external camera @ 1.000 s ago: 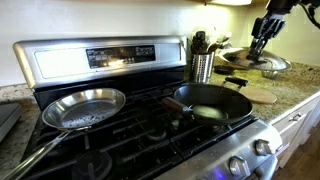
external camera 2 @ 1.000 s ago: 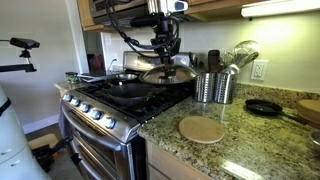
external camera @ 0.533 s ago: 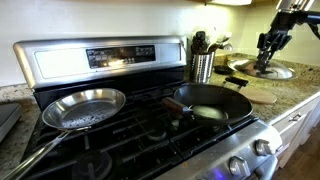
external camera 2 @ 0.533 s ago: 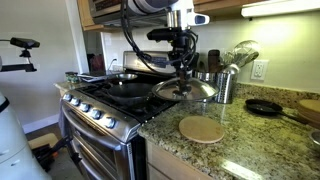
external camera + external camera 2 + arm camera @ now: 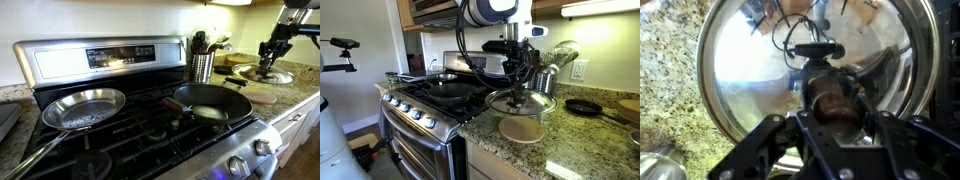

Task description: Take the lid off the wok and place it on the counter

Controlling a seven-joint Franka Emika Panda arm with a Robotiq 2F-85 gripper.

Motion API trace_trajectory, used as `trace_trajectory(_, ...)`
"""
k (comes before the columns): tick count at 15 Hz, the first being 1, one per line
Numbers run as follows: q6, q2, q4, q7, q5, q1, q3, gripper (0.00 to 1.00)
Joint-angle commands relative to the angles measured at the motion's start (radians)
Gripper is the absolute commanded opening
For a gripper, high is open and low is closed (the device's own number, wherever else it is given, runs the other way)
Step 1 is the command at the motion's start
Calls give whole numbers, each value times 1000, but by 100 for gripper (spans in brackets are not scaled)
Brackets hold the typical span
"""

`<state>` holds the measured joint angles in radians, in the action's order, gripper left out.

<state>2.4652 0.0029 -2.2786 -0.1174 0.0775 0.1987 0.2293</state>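
My gripper will lower its lid onto the tan wooden disc (image 5: 521,131) next and let go of the dark knob there, because that disc is below my gripper.
The round shiny silver lid (image 5: 523,102) hangs by its dark knob from my gripper (image 5: 519,92), just above the tan wooden disc on the granite counter (image 5: 570,150). In an exterior view the lid (image 5: 270,76) is at the far right, over the counter, under my gripper (image 5: 266,64). The wrist view shows the lid (image 5: 750,70) filling the frame, with my gripper (image 5: 830,105) shut on the dark knob (image 5: 832,103). The black wok (image 5: 210,100) sits uncovered on the stove's right front burner.
A shiny long-handled skillet (image 5: 82,107) sits on the stove's left side. A tan wooden disc (image 5: 522,129) lies on the counter below the lid. A metal utensil holder (image 5: 534,87) stands behind it. A small black pan (image 5: 584,107) lies further along the counter.
My gripper has carried the lid further away from the stove and lower, so it now hangs over the wooden disc on the counter.
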Motion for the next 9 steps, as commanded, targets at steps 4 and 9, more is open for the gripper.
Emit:
trace_trajectory(4, 75, 133, 44, 15, 54, 14, -11, 21)
trace_trajectory(9, 131, 197, 34, 29, 47, 14, -19, 21)
